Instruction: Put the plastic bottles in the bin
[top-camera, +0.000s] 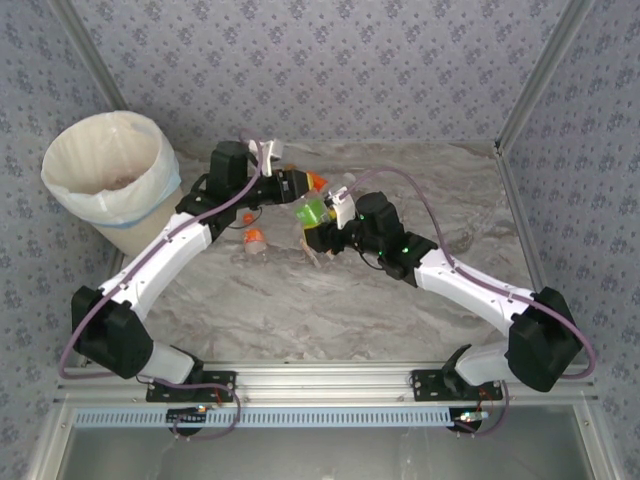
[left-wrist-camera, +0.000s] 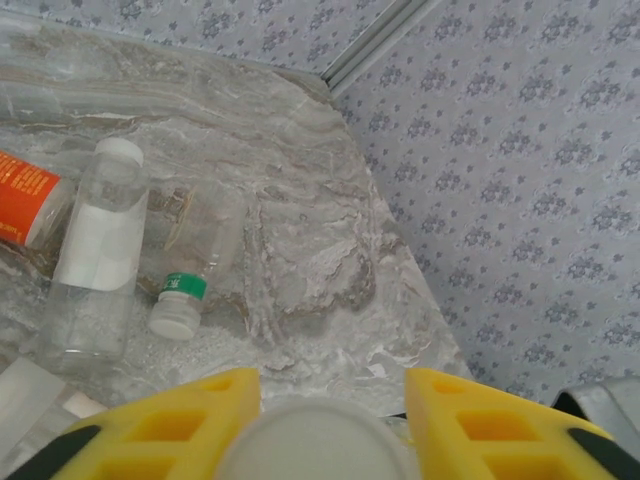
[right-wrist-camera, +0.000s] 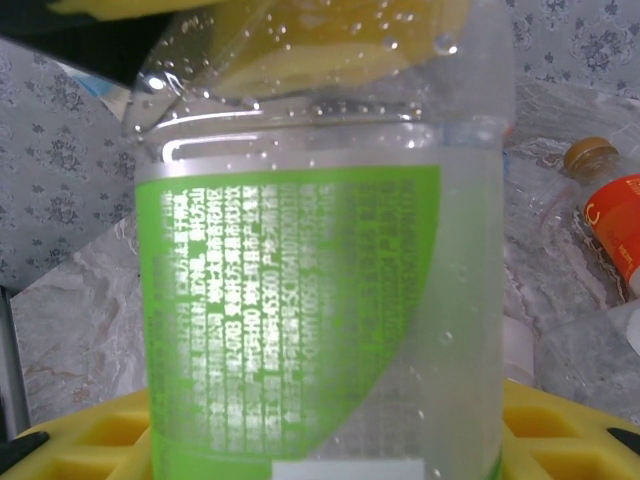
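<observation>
Next, my left gripper lifts, swings above the bin's opening (top-camera: 115, 168) and releases the green-labelled bottle, since the opening faces up off that gripper's side, away from my right gripper.
The bin (top-camera: 150, 200), cream with a white bag liner, stands at the table's far left. My right gripper (top-camera: 322, 232) is shut on a clear plastic bottle with a green label (top-camera: 312, 212), held off the table; in the right wrist view this bottle (right-wrist-camera: 290, 300) stands between the yellow fingers (right-wrist-camera: 80, 440). My left gripper (top-camera: 298, 186) is high above the table, at the cap end of this same bottle. Its yellow fingers (left-wrist-camera: 190, 425) are shut on the bottle's white cap (left-wrist-camera: 315, 440).
More bottles lie on the marble table (top-camera: 300, 300): an orange-labelled one (left-wrist-camera: 25, 200), a white-labelled one (left-wrist-camera: 100, 250), one with a green neck ring (left-wrist-camera: 180, 300). An orange-capped bottle (top-camera: 255, 240) lies nearer. Patterned walls close the back and sides.
</observation>
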